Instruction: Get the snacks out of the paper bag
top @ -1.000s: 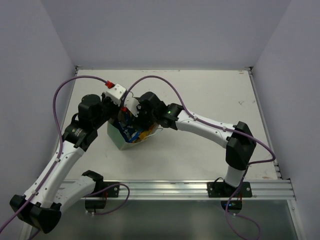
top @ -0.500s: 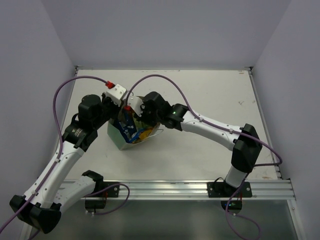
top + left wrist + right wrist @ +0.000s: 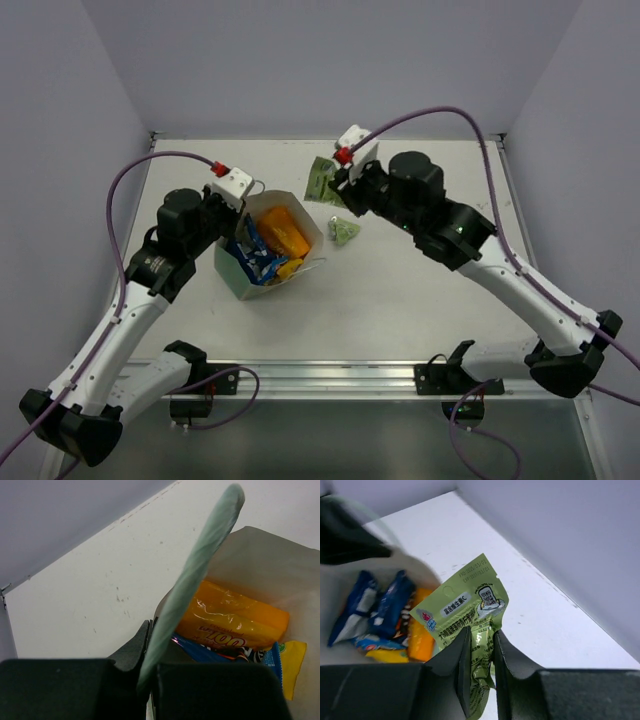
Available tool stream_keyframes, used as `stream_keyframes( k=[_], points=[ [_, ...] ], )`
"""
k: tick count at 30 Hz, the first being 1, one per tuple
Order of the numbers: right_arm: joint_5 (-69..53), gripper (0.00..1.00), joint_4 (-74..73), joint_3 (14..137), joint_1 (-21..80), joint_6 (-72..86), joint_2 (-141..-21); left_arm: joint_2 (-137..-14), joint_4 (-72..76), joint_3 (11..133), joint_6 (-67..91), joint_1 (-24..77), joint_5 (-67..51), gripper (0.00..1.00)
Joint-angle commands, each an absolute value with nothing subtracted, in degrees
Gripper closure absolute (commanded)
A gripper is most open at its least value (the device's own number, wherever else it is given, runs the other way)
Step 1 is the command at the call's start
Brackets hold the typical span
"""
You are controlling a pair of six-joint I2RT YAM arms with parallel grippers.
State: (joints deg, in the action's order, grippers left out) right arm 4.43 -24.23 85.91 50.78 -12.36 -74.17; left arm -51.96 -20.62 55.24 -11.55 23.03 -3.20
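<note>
Clear table lies beside the other green sachet, so next my right gripper needs to move away from the bag, past that sachet, and down toward the tabletop.
The mint-green paper bag [image 3: 240,282] lies open at the table's left middle. Inside show an orange pouch [image 3: 283,231], dark blue chip bags [image 3: 252,256] and a yellow pack [image 3: 290,267]. My left gripper [image 3: 232,205] is shut on the bag's rim [image 3: 192,582], holding it open. My right gripper [image 3: 335,185] is shut on a pale green sachet [image 3: 321,181], lifted above the table behind the bag; it shows between the fingers in the right wrist view [image 3: 472,611]. Another green sachet [image 3: 344,230] lies on the table right of the bag.
The white table [image 3: 420,290] is enclosed by grey walls on three sides. A metal rail [image 3: 370,378] runs along the near edge, with both arm bases on it. Purple cables loop above both arms.
My right gripper has come out of the bag holding a green sachet and swung up and to the right. The bag's inside now shows. The left arm has not moved.
</note>
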Motion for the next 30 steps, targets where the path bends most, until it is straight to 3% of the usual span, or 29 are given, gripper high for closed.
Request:
stream_keyframes(
  k=[1, 7, 12, 18, 20, 21, 22, 25, 30],
  points=[
    [10.02, 1.00, -22.33, 84.03, 42.74, -3.18, -72.34, -51.85, -15.74, 57.48, -13.88, 23.38, -2.55, 1.00],
    [2.66, 1.00, -18.64, 72.43, 22.45, 10.62, -77.05, -52.91, -14.33, 58.80, -19.24, 23.38, -6.94, 1.00],
    [-6.40, 1.00, -10.64, 65.83, 16.62, 18.97, -86.27, -54.14, -13.89, 60.82, -24.15, 23.38, -8.26, 1.00],
    [-8.35, 0.98, -9.32, 71.80, 15.21, 21.88, -99.39, -54.76, -13.09, 60.65, -29.08, 23.29, -11.32, 1.00],
    [-8.18, 0.87, -9.41, 73.55, 14.94, 22.41, -103.00, -54.06, -13.10, 59.42, -29.53, 23.38, -12.56, 1.00],
    [-8.09, 0.76, -9.58, 73.74, 14.85, 22.50, -103.79, -53.79, -13.10, 58.98, -29.44, 23.38, -13.00, 1.00],
    [-8.09, 0.51, -10.10, 73.91, 14.94, 22.24, -104.23, -53.18, -13.01, 58.63, -29.10, 23.38, -13.70, 1.00],
    [-8.88, 0.30, -10.20, 71.99, 15.12, 20.22, -101.27, -51.68, -13.27, 57.04, -27.69, 23.38, -13.27, 1.00],
    [-7.56, 0.23, -12.65, 69.96, 20.64, 11.79, -85.98, -49.40, -13.98, 56.43, -25.84, 23.38, -12.31, 1.00]
  ],
)
